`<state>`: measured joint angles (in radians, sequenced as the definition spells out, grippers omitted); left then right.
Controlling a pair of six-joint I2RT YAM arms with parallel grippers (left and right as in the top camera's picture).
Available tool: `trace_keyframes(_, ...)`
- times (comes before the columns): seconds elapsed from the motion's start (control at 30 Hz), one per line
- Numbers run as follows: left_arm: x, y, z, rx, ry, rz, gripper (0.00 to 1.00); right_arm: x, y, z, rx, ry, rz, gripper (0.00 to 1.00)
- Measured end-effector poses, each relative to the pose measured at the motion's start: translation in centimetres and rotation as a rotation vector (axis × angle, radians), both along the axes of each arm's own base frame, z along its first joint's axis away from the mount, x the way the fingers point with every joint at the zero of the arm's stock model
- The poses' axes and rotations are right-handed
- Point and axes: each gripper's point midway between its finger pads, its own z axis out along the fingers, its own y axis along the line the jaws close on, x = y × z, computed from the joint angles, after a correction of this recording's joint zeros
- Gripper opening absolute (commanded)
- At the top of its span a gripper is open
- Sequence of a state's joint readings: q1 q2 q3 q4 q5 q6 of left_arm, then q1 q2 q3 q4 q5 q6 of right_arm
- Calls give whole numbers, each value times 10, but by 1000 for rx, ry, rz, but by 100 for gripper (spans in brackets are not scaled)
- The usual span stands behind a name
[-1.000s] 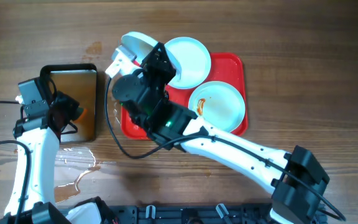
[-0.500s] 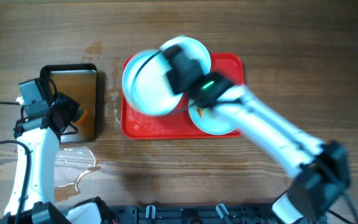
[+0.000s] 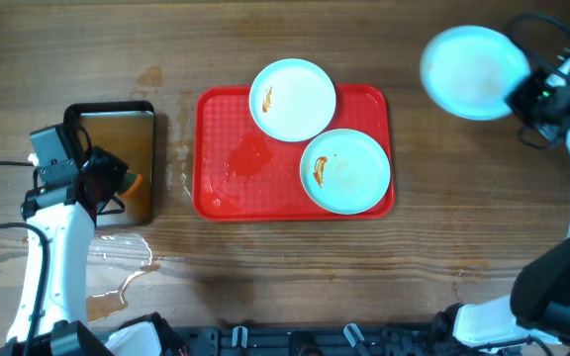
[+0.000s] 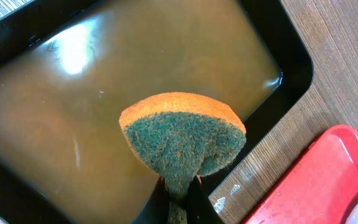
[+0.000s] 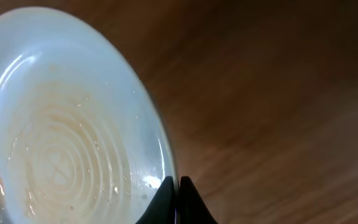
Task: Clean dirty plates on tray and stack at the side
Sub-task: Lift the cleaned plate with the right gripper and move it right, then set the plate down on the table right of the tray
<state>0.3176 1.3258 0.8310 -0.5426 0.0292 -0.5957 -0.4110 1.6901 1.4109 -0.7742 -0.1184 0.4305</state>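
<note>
I need to lower my right gripper down and back, set the third plate on the wooden table beside the tray (image 3: 236, 163) and let go of the plate's rim, because the table is bare there.
The red tray (image 3: 236, 163) holds two pale plates with orange sauce smears, one at its far edge (image 3: 293, 99) and one at its right (image 3: 345, 171). My right gripper (image 3: 522, 94) is shut on the rim of a third plate (image 3: 473, 72) and holds it in the air, far right of the tray; the right wrist view shows that wet plate (image 5: 61, 130) pinched at its edge by my gripper (image 5: 176, 186). My left gripper (image 4: 180, 196) is shut on a green and orange sponge (image 4: 182, 134) above the black-rimmed pan (image 3: 117, 163).
The pan holds brown water (image 4: 73, 106). A puddle of water (image 3: 122, 267) lies on the wooden table in front of the pan. A wet patch (image 3: 248, 156) marks the tray's left half. The tray's corner (image 4: 316, 186) shows in the left wrist view.
My right arm has swung from over the tray's left side to the far right of the table, carrying the plate with it. The left arm has not moved.
</note>
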Motion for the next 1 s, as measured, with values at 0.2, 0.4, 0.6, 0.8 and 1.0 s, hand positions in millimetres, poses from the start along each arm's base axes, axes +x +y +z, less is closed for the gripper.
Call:
trace_keyframes(0.2, 2, -5, 0, -16, -6, -31, 4, -23, -25, -71, 3, 189, -98, 4)
trace_keyframes(0.4, 2, -6, 0, -23, -8, -36, 4, -32, -19, -90, 33, 256, -91, 67)
trace_keyframes(0.6, 15, -24, 8, -42, -74, -201, 4, -4, 50, -68, 286, 81, 217, 70)
trace_keyframes(0.8, 31, -49, 21, -95, -171, -341, 4, 37, 192, -20, 190, -105, 658, 87)
trace_keyframes(1.0, 34, -78, 22, -122, -178, -435, 4, 59, 308, -26, 4, -195, 836, 88)
